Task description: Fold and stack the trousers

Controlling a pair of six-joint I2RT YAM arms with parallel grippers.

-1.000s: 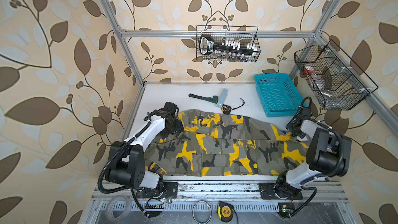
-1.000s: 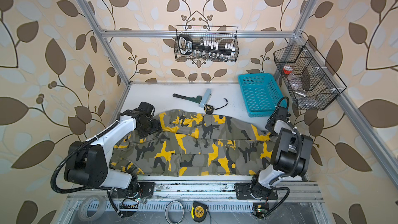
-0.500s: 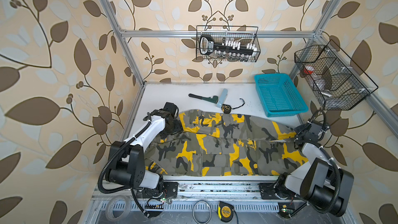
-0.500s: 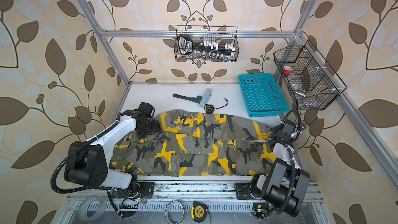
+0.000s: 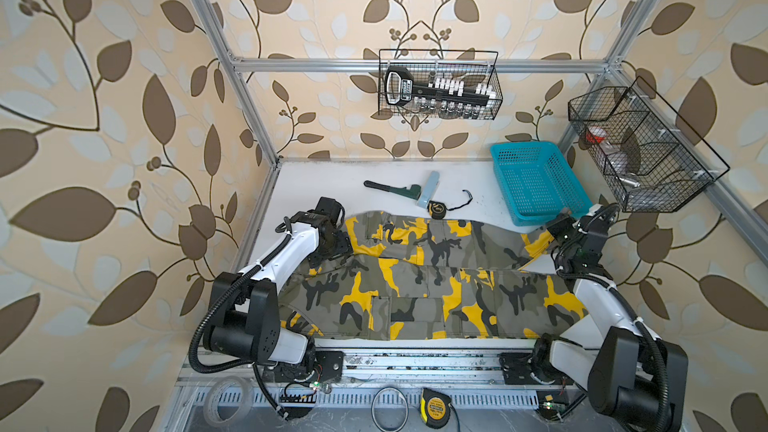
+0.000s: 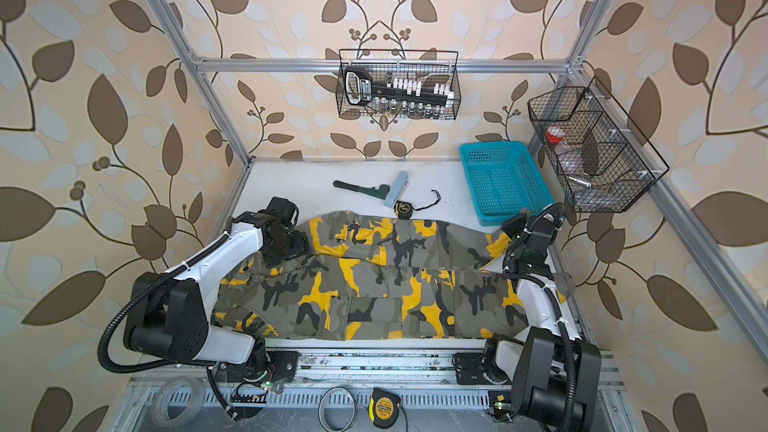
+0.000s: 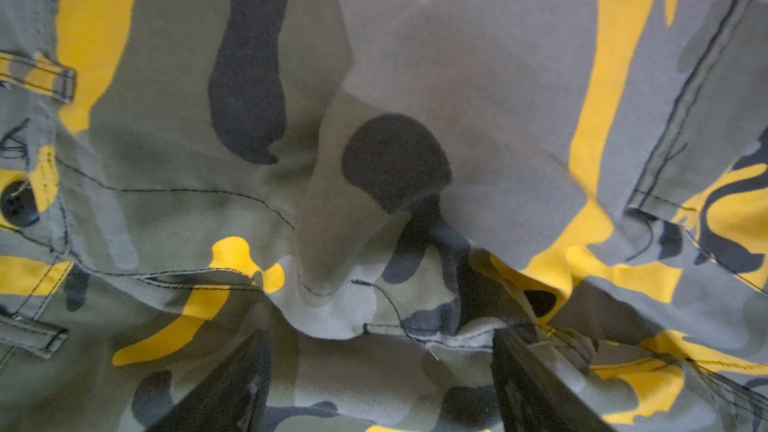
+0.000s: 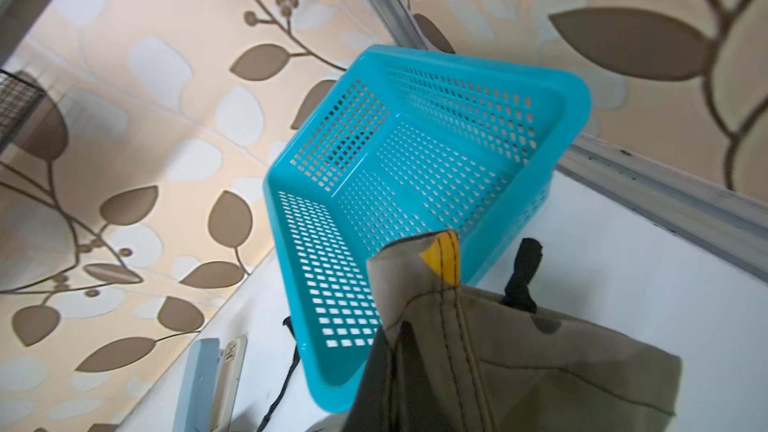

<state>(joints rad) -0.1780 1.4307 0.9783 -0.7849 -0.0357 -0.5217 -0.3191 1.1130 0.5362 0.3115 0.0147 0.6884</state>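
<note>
The right gripper will next draw back to the near leg's end (image 5: 569,299), which lies back from it, and let go of the hem there, since white table shows between the legs.
The camouflage trousers (image 5: 415,280) (image 6: 374,280) lie stretched across the white table, waist at the left and legs running right. My left gripper (image 5: 332,243) (image 6: 291,248) stands open over the waist end. In the left wrist view its two dark fingers (image 7: 249,367) rest on the cloth (image 7: 374,160) with a rumpled fold between them (image 7: 378,367). My right gripper (image 5: 557,229) (image 6: 513,227) is shut on the hem of the far leg and holds it a little above the table beside the basket. The right wrist view shows the pinched hem (image 8: 519,347) rising from the gripper (image 8: 411,342).
A turquoise perforated basket (image 5: 536,184) (image 8: 415,151) stands at the back right. A pipe wrench (image 5: 390,189), a pale blue box (image 5: 430,188) and a small tape measure (image 5: 437,209) lie behind the trousers. Wire baskets (image 5: 438,85) (image 5: 636,151) hang on the frame.
The right arm's elbow has dropped toward the front rail. Its gripper, still shut on the hem, swung out right, then back beside the basket. The left arm has not moved.
</note>
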